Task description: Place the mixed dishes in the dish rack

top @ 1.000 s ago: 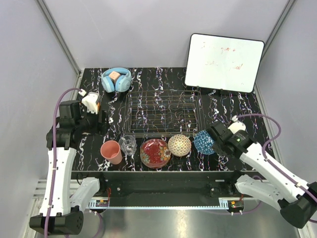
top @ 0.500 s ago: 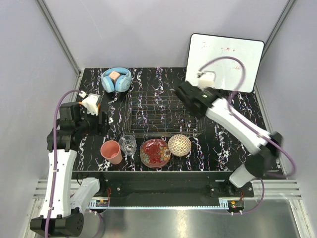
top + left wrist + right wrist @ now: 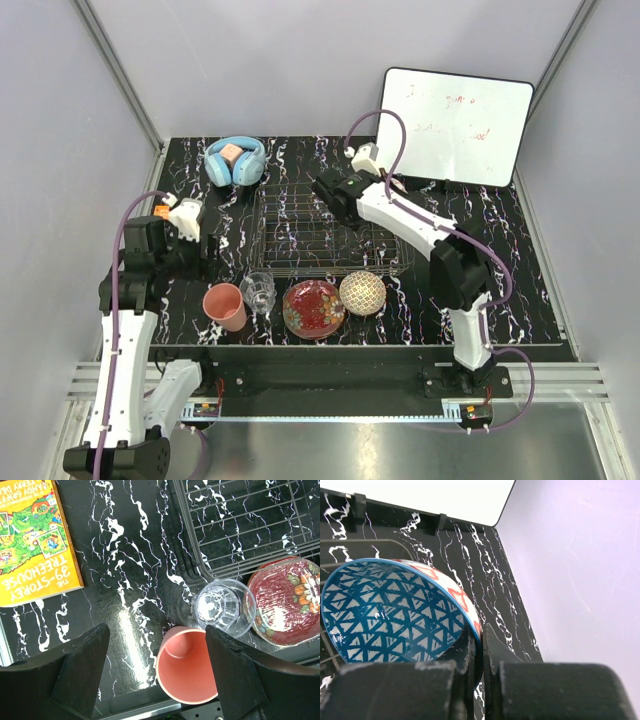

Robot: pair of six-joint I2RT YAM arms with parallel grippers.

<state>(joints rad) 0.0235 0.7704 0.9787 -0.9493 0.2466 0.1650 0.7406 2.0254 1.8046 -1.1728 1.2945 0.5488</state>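
The tilted blue patterned bowl still hangs above the dish rack's wires. Next, my right gripper will lower it onto the wires and open to let go of the bowl's rim.
My right gripper (image 3: pixel 481 640) is shut on the rim of the blue patterned bowl (image 3: pixel 395 610), which hangs tilted over the dish rack (image 3: pixel 300 235). In the top view the right gripper (image 3: pixel 328 190) reaches over the rack's back middle, and the bowl is hidden under it. My left gripper (image 3: pixel 156 630) stands open above the salmon-pink cup (image 3: pixel 187 665), touching nothing. Next to the cup is the clear tumbler (image 3: pixel 223 607), then the red floral plate (image 3: pixel 287 602). Along the front edge stand the cup (image 3: pixel 225 305), tumbler (image 3: pixel 258 291), plate (image 3: pixel 314 307) and cream lattice bowl (image 3: pixel 362 292).
Blue headphones (image 3: pixel 235 160) lie at the back left and a whiteboard (image 3: pixel 452 125) leans at the back right. A yellow book (image 3: pixel 35 540) lies on the table's left side. The rack's corner (image 3: pixel 240 525) is just beyond the tumbler.
The right arm carried the blue bowl from the front right of the table up and left, over the rack. The left arm shifted only slightly.
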